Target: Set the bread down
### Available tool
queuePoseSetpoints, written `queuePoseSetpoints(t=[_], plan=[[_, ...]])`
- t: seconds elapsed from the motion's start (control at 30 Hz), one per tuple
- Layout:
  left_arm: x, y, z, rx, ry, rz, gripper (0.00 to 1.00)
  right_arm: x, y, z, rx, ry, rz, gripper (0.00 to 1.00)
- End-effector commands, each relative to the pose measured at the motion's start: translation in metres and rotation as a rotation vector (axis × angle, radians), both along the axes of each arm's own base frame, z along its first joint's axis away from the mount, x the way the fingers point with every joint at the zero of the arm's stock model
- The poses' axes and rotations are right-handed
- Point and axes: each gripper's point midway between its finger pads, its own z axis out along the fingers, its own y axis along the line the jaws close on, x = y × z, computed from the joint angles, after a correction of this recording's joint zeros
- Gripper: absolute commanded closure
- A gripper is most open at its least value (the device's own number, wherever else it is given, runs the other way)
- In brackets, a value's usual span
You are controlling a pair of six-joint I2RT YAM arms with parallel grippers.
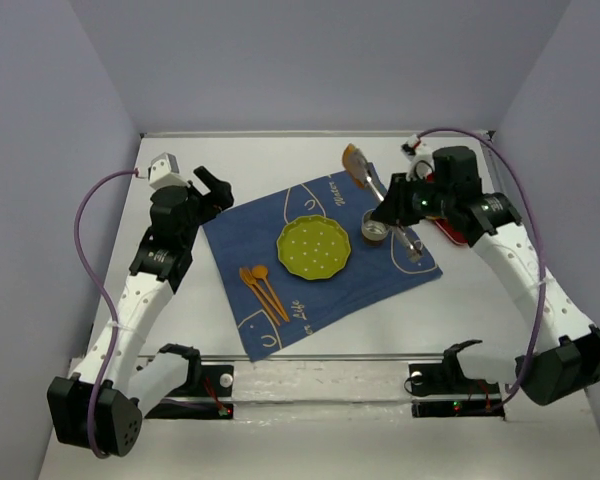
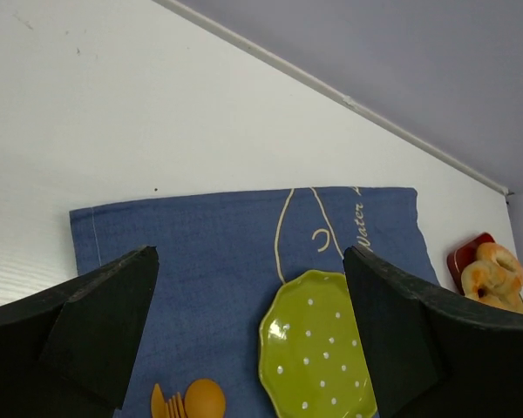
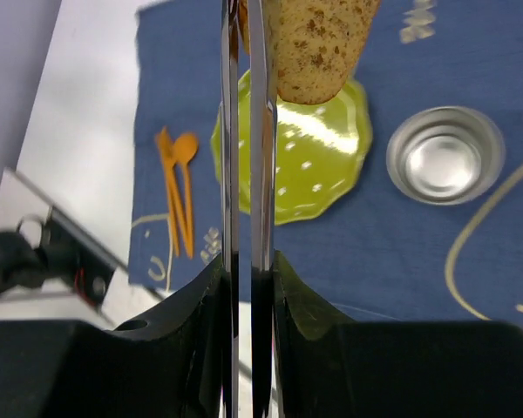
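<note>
My right gripper moves down and to the left in the top view next, brings the bread (image 1: 355, 158) onto the empty green dotted plate (image 1: 315, 247) and lets the tongs spread to release the bread.
My right gripper (image 1: 392, 207) (image 3: 247, 272) is shut on a pair of metal tongs (image 3: 242, 131). The tongs pinch the bread (image 3: 315, 43), a golden-brown oval piece, at their tip. In the top view the bread (image 1: 355, 158) hangs in the air over the far edge of the blue cloth (image 1: 380, 275). The green dotted plate (image 1: 315, 247) (image 3: 318, 161) (image 2: 318, 357) lies empty on the middle of the cloth, below and beyond the bread in the right wrist view. My left gripper (image 1: 216, 190) (image 2: 251, 261) is open and empty, above the cloth's left part.
A small metal bowl (image 1: 374, 229) (image 3: 444, 165) stands on the cloth right of the plate. Orange plastic cutlery (image 1: 261, 286) (image 3: 178, 187) (image 2: 192, 402) lies left of it. A red tray with doughnuts (image 2: 490, 274) sits at the right, mostly hidden under my right arm.
</note>
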Motion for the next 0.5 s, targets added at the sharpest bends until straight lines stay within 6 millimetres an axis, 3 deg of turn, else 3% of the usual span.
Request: queuePoseSetpoints(t=[0.0, 0.13, 0.2, 0.37, 0.47], plan=[[-0.009, 0.012, -0.004, -0.013, 0.016, 0.063, 0.01, -0.017, 0.048, -0.018, -0.033, -0.012, 0.199, 0.84], [-0.018, 0.017, -0.011, -0.024, 0.033, 0.086, 0.01, -0.031, 0.086, -0.054, -0.075, 0.055, 0.324, 0.83], [-0.024, 0.022, -0.007, -0.027, 0.017, 0.106, 0.01, -0.037, 0.108, -0.106, -0.123, 0.202, 0.378, 0.83], [-0.028, 0.021, -0.007, -0.025, 0.014, 0.093, 0.01, -0.022, 0.101, -0.147, -0.229, 0.250, 0.308, 0.80], [-0.029, 0.019, -0.014, -0.030, 0.032, 0.084, 0.01, -0.022, 0.106, -0.157, -0.217, 0.263, 0.326, 0.74]])
